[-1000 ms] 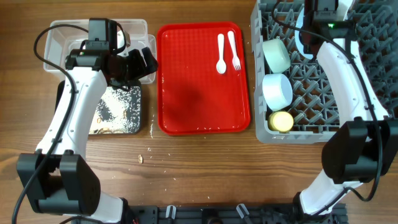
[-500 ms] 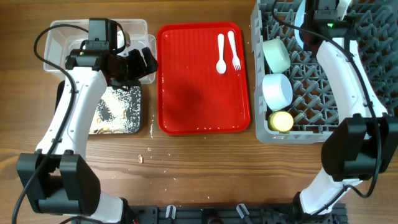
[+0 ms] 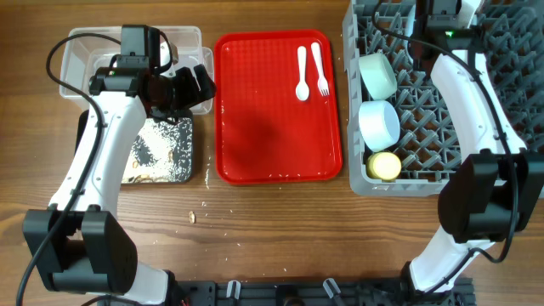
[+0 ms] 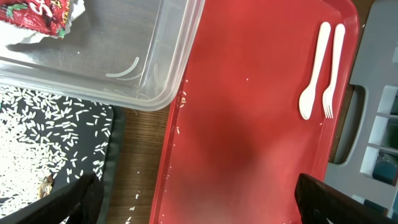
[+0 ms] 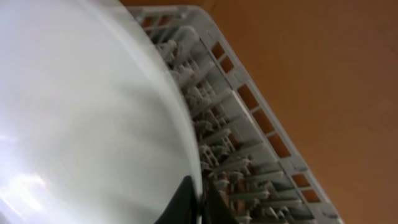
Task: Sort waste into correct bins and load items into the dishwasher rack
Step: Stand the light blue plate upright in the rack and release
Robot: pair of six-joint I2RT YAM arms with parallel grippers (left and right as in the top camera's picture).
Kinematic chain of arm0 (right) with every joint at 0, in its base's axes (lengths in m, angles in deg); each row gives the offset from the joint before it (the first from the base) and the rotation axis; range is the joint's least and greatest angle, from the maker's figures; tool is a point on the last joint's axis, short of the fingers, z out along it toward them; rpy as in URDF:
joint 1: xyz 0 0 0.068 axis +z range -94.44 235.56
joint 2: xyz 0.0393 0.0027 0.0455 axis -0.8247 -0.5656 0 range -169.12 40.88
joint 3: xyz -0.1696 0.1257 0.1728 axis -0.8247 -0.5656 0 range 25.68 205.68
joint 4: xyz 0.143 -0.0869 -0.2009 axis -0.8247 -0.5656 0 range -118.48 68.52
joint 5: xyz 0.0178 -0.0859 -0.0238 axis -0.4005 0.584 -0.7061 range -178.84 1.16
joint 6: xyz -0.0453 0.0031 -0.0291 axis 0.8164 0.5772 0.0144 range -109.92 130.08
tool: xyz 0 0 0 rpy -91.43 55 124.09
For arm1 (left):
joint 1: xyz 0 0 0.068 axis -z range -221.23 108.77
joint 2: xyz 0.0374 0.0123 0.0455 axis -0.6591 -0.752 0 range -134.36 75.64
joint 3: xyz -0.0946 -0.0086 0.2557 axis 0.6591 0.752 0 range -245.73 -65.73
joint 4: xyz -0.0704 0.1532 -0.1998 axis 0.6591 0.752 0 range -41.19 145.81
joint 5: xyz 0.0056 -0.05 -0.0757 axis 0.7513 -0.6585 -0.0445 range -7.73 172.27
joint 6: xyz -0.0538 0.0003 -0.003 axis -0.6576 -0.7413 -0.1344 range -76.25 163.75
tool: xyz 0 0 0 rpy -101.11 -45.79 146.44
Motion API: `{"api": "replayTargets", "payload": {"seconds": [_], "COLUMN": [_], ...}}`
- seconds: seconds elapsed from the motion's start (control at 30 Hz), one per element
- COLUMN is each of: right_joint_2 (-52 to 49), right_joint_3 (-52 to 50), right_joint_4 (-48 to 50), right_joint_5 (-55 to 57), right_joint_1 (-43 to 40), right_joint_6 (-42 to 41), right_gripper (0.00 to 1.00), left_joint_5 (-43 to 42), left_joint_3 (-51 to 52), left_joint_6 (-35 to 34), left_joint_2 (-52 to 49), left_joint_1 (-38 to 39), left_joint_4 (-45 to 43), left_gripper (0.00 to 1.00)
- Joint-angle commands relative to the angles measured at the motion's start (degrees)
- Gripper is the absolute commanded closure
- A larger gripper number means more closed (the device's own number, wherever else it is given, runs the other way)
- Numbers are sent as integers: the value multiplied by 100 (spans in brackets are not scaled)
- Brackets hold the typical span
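My right gripper will next lower the pale blue plate [image 5: 81,112] on edge among the free pegs below it at the rack's far end and release the plate's rim.
My right gripper [image 5: 200,202] is shut on the rim of the pale blue plate [image 5: 81,112], held on edge over the far end of the grey dishwasher rack [image 3: 442,127]. Two pale bowls [image 3: 378,75] [image 3: 379,123] and the yellow cup [image 3: 384,165] sit in the rack's left side. The white spoon [image 3: 302,76] and fork [image 3: 320,70] lie on the red serving tray [image 3: 272,127]. My left gripper [image 3: 197,85] is open and empty between the clear tub [image 3: 85,38] and the red tray. The red wrapper [image 4: 37,15] lies in the tub. Food scraps cover the black tray [image 3: 161,149].
Loose scraps lie on the wood in front of the black tray [image 3: 194,215] and along the red tray's left edge [image 4: 177,124]. The rack's pegs [image 5: 249,124] stand close beside the plate. Bare wood runs along the table's front.
The plate's edge, seen at the top of the rack in the overhead view, now shows as a thinner sliver beside the right wrist. The left arm has not moved.
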Motion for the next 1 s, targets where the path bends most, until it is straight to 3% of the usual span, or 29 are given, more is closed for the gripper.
{"api": "replayTargets", "payload": {"seconds": [0.0, 0.17, 0.33, 0.43, 0.5, 0.7, 0.8, 0.97], "right_joint_2": [-195, -195, -190, -83, 87, 1086, 1626, 1882], "right_joint_3": [-44, -44, -42, -42, -37, -37, -37, -37], "right_joint_4": [-404, -872, -1012, -1167, -1360, -1727, -1637, -835], "right_joint_5": [177, -535, -929, -1185, -1580, -3491, -5090, -7296], "right_joint_1": [-13, -13, -11, -11, -7, -7, -7, 72], "right_joint_6": [26, -2, -11, -212, -463, -855, -909, -949], "right_gripper": [96, 94, 50, 35, 31, 16, 0, 0], "left_joint_5": [31, 33, 33, 33, 33, 33, 33, 33], "left_joint_3": [-37, -37, -37, -37, -37, -37, -37, -37], "left_joint_6": [31, 31, 31, 31, 31, 31, 31, 31], "left_joint_2": [74, 74, 74, 74, 74, 74, 74, 74], "left_joint_1": [-7, -7, -7, -7, -7, -7, -7, -7], "left_joint_4": [0, 0, 0, 0, 0, 0, 0, 0], "left_gripper": [0, 0, 0, 0, 0, 0, 0, 0]}}
